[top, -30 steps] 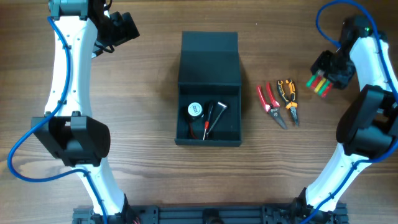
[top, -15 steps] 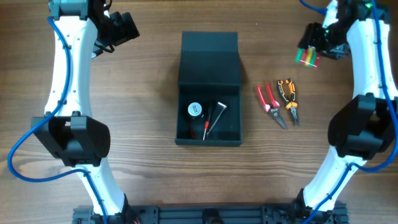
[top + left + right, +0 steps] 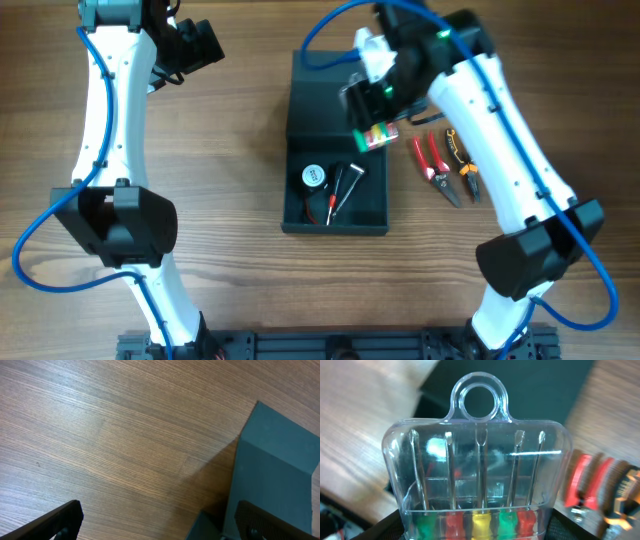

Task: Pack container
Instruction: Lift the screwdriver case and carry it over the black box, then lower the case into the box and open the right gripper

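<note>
The right gripper moves the clear case back and down into the container, onto the silver-headed tool, next, then lets go, since that tool is below and back.
The container (image 3: pixel 335 228) sits open at mid-table, its flat lid (image 3: pixel 337 85) folded back behind it. Inside lie a round white-faced item (image 3: pixel 314 177) and a red-handled tool (image 3: pixel 340 192). My right gripper (image 3: pixel 375 118) hangs over the box's back right corner, shut on a clear case of small screwdrivers (image 3: pixel 378 136) with green, red and yellow handles. In the right wrist view the case (image 3: pixel 479 475) fills the frame between the fingers of my right gripper (image 3: pixel 479 532). My left gripper (image 3: pixel 197 45) stays open at the far left; its wrist view shows the lid (image 3: pixel 277 470) and bare wood.
Red-handled pliers (image 3: pixel 433 163) and orange-and-black pliers (image 3: pixel 463 160) lie on the wooden table just right of the box. The red pliers (image 3: pixel 587 485) also show blurred beside the case. The left arm's white links stand along the table's left side.
My right arm has swung from the far right edge leftward to above the box, carrying the screwdriver case. The left arm has not moved.
</note>
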`<state>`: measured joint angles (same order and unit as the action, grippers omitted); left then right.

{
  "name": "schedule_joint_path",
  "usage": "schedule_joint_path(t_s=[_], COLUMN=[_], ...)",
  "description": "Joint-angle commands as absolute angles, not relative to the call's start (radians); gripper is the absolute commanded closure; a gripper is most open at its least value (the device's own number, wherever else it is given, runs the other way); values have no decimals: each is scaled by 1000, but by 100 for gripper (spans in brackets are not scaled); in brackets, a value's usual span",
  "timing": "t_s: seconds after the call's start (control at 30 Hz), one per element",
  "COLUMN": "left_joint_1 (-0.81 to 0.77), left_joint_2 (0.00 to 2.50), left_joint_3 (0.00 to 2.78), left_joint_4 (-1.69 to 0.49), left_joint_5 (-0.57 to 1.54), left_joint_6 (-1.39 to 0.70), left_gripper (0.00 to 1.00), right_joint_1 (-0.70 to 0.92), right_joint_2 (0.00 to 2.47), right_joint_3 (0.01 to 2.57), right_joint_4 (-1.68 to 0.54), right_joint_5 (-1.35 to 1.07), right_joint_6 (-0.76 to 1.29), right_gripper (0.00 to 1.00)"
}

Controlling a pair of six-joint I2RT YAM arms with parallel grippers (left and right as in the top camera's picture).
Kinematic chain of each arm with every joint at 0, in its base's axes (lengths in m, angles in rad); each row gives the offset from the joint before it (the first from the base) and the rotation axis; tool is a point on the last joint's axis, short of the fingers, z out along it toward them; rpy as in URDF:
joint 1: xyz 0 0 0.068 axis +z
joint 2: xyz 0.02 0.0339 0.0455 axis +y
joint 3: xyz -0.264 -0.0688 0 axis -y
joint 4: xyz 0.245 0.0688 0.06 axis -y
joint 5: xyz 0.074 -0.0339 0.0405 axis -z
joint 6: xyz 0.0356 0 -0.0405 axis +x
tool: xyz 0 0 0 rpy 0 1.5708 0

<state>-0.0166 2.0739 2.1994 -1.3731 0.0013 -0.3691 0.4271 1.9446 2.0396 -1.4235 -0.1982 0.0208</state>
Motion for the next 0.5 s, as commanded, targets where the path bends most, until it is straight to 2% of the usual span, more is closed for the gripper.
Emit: schedule_joint_path(t_s=[0.0,0.17,0.37,0.47], left_joint_1=[-17,-17,-17,-17], left_joint_2=[2062,2062,2062,2062], left_joint_3=[2210,2210,2210,2210], left_joint_4=[-1374,-1374,-1374,-1374], left_joint_5=[10,10,10,10], left_joint_6=[-375,-375,-375,-375], left_gripper=[0,0,0,0], right_joint_1=[521,553,553,553], right_joint_2=[1926,1926,1926,1926], right_joint_3=[2011,1794,1425,1360], right_joint_4=[-1414,-1301,-1047,-990], right_joint_5=[-139,-136,-174,-181], right_joint_6=[81,113,182,191], right_gripper=[30,31,31,32])
